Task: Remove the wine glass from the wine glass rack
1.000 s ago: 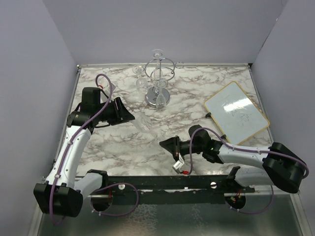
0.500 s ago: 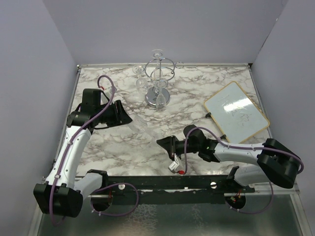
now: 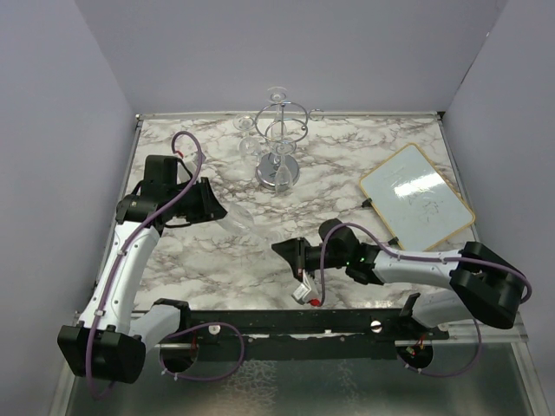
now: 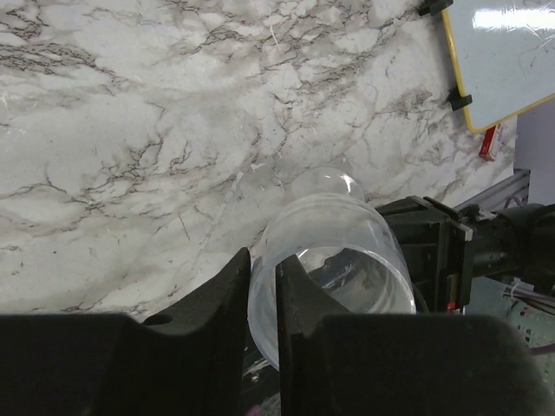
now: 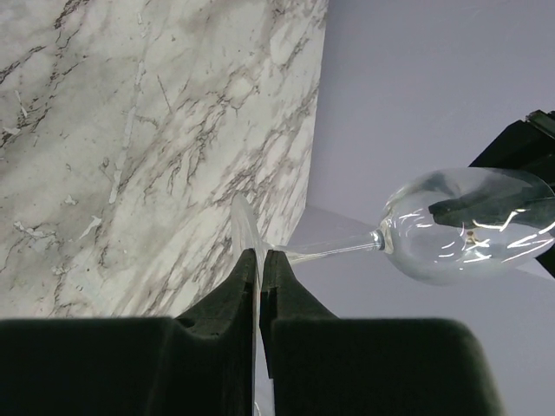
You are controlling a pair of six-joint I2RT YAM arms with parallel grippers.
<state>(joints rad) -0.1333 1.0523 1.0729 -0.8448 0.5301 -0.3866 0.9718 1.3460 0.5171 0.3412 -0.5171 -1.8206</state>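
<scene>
The table's far corner (image 3: 161, 140) to the left in the top view is empty, so the left gripper should next swing outward, turn the glass foot-down and lower it there.
The clear wine glass (image 3: 249, 229) lies sideways in the air between my two grippers, off the chrome wine glass rack (image 3: 279, 130) at the back. My left gripper (image 3: 220, 209) is shut on the bowl's rim. In the left wrist view one finger is inside the bowl (image 4: 334, 251) and one outside, gripper (image 4: 263, 260). My right gripper (image 3: 277, 250) is shut on the glass's foot. In the right wrist view the thin foot disc (image 5: 244, 227) sits between the fingers, gripper (image 5: 259, 257), with the stem and bowl (image 5: 468, 227) running off to the right.
The rack's mirrored base (image 3: 277, 173) stands at the back centre, and other glasses (image 3: 246, 136) hang from its rings. A yellow-framed whiteboard (image 3: 416, 198) lies at the right; it also shows in the left wrist view (image 4: 503, 52). Grey walls enclose the marble table (image 3: 347, 165).
My right arm has reached a little to the left. My left gripper has drawn slightly left with the glass. The rack has not moved.
</scene>
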